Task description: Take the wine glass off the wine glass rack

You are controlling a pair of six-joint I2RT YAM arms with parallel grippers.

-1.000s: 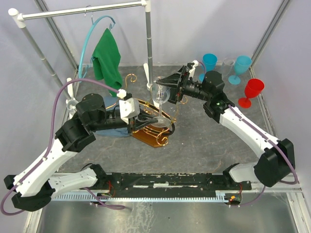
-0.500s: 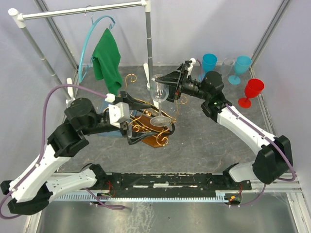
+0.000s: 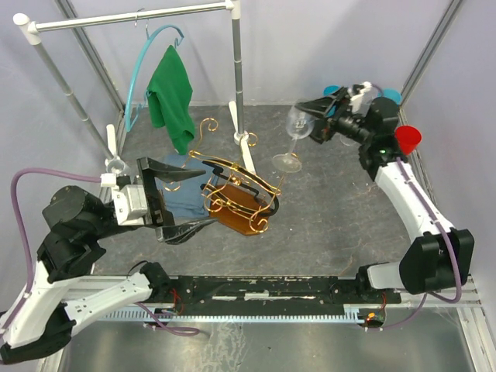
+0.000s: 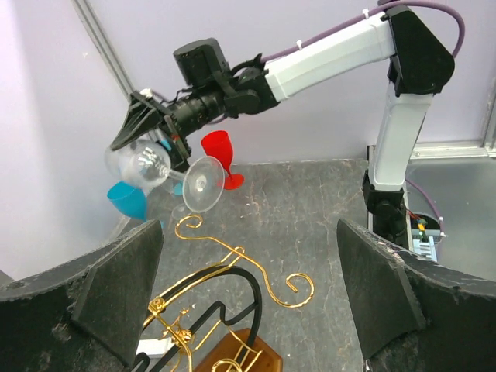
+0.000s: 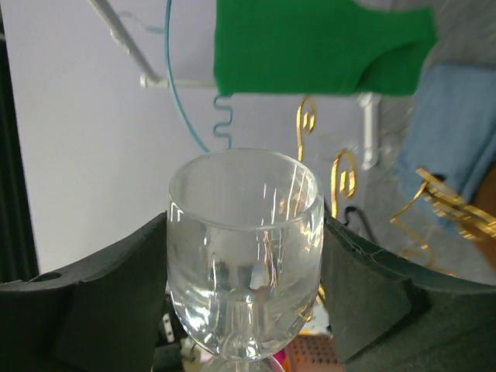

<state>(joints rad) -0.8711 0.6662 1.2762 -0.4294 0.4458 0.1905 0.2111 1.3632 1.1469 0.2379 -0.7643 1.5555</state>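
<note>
My right gripper will swing toward the red goblet next, turn and lower the glass [image 3: 295,124] upright onto the bare tabletop by the cups to release it, because it hangs tilted.
The clear wine glass [image 3: 295,124] hangs tilted in the air to the right of the wine glass rack [image 3: 235,188], apart from it. My right gripper [image 3: 311,118] is shut on its bowl. In the right wrist view the bowl of the glass [image 5: 244,194] fills the gap between the black pads [image 5: 116,302]. The rack, gold wire with black bars on a brown base, stands mid-table. My left gripper [image 3: 174,200] stands wide open to the left of it, holding nothing. From the left wrist, the rack's scrolls [image 4: 232,267] lie between the open fingers [image 4: 116,287], with the glass [image 4: 151,159] beyond.
A white clothes rail [image 3: 132,15] stands at the back left with a green cloth [image 3: 172,93] on a blue hanger. A blue cloth [image 3: 182,198] lies under the rack. Blue cups [image 3: 335,89] and a red goblet [image 3: 408,138] stand at the back right.
My left gripper has let go, opened wide and drawn back to the left. My right arm has carried the wine glass off the rack, to the right and back.
</note>
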